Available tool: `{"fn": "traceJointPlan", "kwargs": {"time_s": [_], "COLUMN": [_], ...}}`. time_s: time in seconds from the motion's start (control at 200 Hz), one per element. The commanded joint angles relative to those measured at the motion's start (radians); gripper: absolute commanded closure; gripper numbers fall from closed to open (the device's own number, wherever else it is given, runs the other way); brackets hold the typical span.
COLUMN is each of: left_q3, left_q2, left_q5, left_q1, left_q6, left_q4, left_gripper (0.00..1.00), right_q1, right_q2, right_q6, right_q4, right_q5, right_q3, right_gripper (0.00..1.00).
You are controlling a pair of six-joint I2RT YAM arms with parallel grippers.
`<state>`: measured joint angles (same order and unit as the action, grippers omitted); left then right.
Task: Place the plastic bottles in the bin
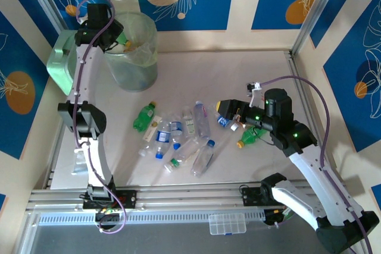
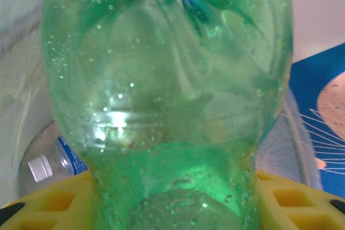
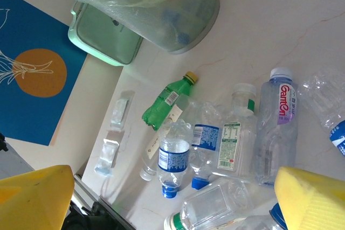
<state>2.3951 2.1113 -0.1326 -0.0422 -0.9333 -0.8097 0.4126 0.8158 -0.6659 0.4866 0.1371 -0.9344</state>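
Observation:
The green bottle still hangs beside the bin's rim, so next my left gripper will go farther down past that rim, into the bin's opening (image 1: 137, 38), to let the bottle go.
My left gripper (image 1: 118, 37) hangs over the rim of the bin (image 1: 136, 63) and is shut on a green plastic bottle (image 1: 124, 43). In the left wrist view that bottle (image 2: 167, 106) sits between the yellow fingers (image 2: 48, 200), and a clear blue-labelled bottle (image 2: 51, 162) lies below it inside the bin. Several plastic bottles (image 1: 178, 138), clear and green, lie in a heap mid-table. My right gripper (image 1: 229, 115) hovers open above the heap's right side. Beneath it I see a blue-capped bottle (image 3: 173, 157) and a green one (image 3: 167, 100). The bin (image 3: 178, 9) stands beyond them.
A mint-green boxy container (image 1: 59, 63) stands left of the bin against the wall. Another green bottle (image 1: 250, 137) lies beside my right forearm. Small clear packets (image 3: 113, 133) lie near the table's left edge. A clear compartment box (image 1: 226, 224) rests on the front rail.

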Motion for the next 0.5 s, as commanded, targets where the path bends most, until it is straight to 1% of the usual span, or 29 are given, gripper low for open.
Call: {"fn": "traceJointPlan", "kwargs": {"time_s": [0.0,0.095,0.16,0.185,0.25,0.385,0.46,0.495], "left_q3": [0.04,0.04,0.041,0.047,0.071,0.088,0.088,0.088], "left_q2": [0.035,0.062,0.081,0.088,0.11,0.135,0.14,0.142], "left_q5": [0.079,0.136,0.17,0.179,0.192,0.211,0.215,0.215], "left_q1": [0.028,0.036,0.038,0.038,0.039,0.039,0.039,0.039], "left_q6": [-0.164,-0.229,-0.255,-0.263,-0.275,-0.282,-0.279,-0.28], "left_q4": [-0.028,0.004,0.032,0.039,0.041,0.048,0.048,0.045], "left_gripper": [0.82,0.81,0.78,0.75,0.63,0.55,0.44,0.41], "right_q1": [0.005,0.005,0.005,0.005,0.006,0.009,0.01,0.009], "right_q2": [0.0,0.005,0.006,0.007,0.007,0.003,-0.004,-0.005], "right_q6": [-0.012,-0.017,-0.021,-0.025,-0.036,-0.041,-0.04,-0.038], "right_q4": [-0.011,-0.017,-0.02,-0.023,-0.032,-0.033,-0.028,-0.027], "right_q5": [-0.007,-0.007,-0.004,-0.003,0.005,0.005,-0.001,0.002], "right_q3": [0.014,0.021,0.025,0.028,0.038,0.049,0.048,0.046], "right_gripper": [0.04,0.04,0.04,0.04,0.04,0.04,0.04,0.04]}}
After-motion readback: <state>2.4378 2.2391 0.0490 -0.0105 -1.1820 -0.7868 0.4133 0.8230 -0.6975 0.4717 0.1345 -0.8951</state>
